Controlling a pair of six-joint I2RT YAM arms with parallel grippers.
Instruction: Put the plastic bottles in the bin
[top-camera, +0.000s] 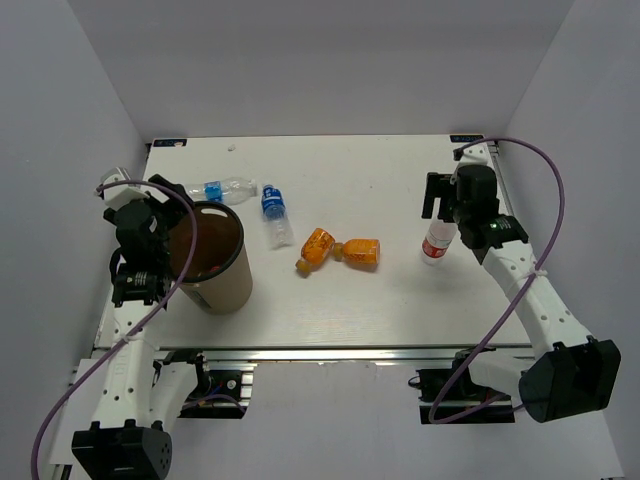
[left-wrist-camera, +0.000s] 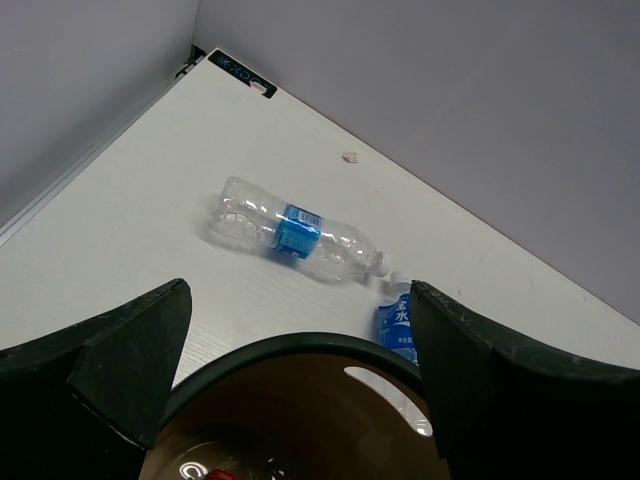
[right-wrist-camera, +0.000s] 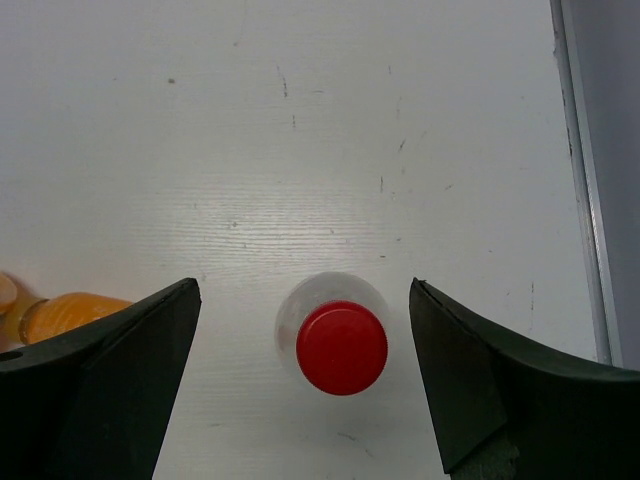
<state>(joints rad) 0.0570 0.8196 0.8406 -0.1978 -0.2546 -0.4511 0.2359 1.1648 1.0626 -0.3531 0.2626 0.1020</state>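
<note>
I will next lower my right gripper's open fingers past the upright red-cap bottle's cap and close them around the bottle's clear upper body (top-camera: 443, 229) (right-wrist-camera: 322, 290), as the bottle stands below the gripper.
The tan bin (top-camera: 222, 283) stands at the left, and its dark rim (left-wrist-camera: 290, 343) fills the bottom of the left wrist view. My left gripper (top-camera: 163, 197) (left-wrist-camera: 300, 290) hangs open and empty over the bin's far edge. Two clear blue-label bottles lie beyond it, one (top-camera: 228, 189) (left-wrist-camera: 295, 232) at the back and one (top-camera: 274, 215) (left-wrist-camera: 396, 318) beside the bin. Two orange bottles (top-camera: 318, 247) (top-camera: 362, 251) lie mid-table; one shows in the right wrist view (right-wrist-camera: 65, 312). The red-cap bottle (top-camera: 436, 243) (right-wrist-camera: 342, 347) stands upright. My right gripper (top-camera: 441, 203) (right-wrist-camera: 303, 290) is open above it, jaws either side.
White walls enclose the table on three sides, close to both arms. The table's right edge rail (right-wrist-camera: 585, 180) runs near the red-cap bottle. A small red and shiny glint (left-wrist-camera: 215, 470) shows deep inside the bin; I cannot tell what it is.
</note>
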